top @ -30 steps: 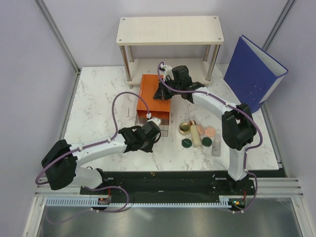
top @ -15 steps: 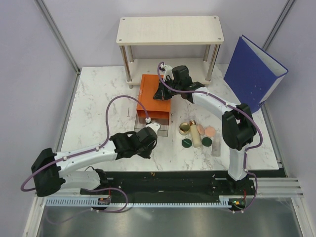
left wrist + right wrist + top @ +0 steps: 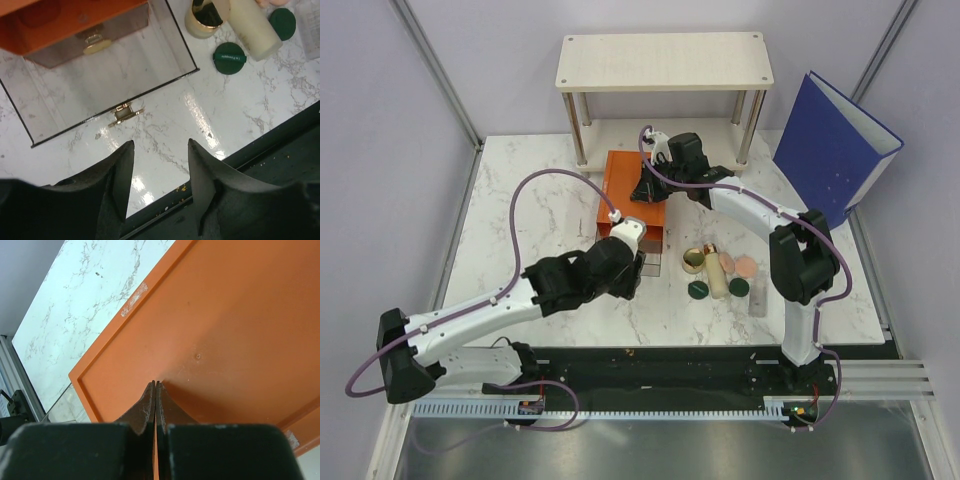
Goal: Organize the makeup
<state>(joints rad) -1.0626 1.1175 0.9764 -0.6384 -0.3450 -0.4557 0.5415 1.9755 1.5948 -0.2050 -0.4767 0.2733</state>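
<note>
My right gripper should next move off the orange box, back and down, with its fingers open, around the cream tube (image 3: 716, 272), because the tube is lower and to the gripper's right in the top view.
The makeup lies in a cluster right of the orange box of drawers (image 3: 632, 190): a gold compact (image 3: 693, 261), a cream tube (image 3: 716, 272), two peach discs (image 3: 728, 264), two green discs (image 3: 698, 291) and a grey stick (image 3: 759, 295). The box's clear bottom drawer (image 3: 100, 80) is pulled out and looks empty, its gold knob (image 3: 125, 112) facing me. My left gripper (image 3: 160, 145) hovers open just in front of that knob, holding nothing. My right gripper (image 3: 156, 383) is shut, its tips resting on the box's orange top.
A wooden shelf (image 3: 665, 62) stands behind the box. A blue binder (image 3: 835, 140) leans at the back right. The dark rail (image 3: 280, 145) runs along the table's near edge, close under my left fingers.
My left gripper has opened and drawn back from the drawer knob, with its arm stretching out higher to the left. The right arm has stayed on the box.
</note>
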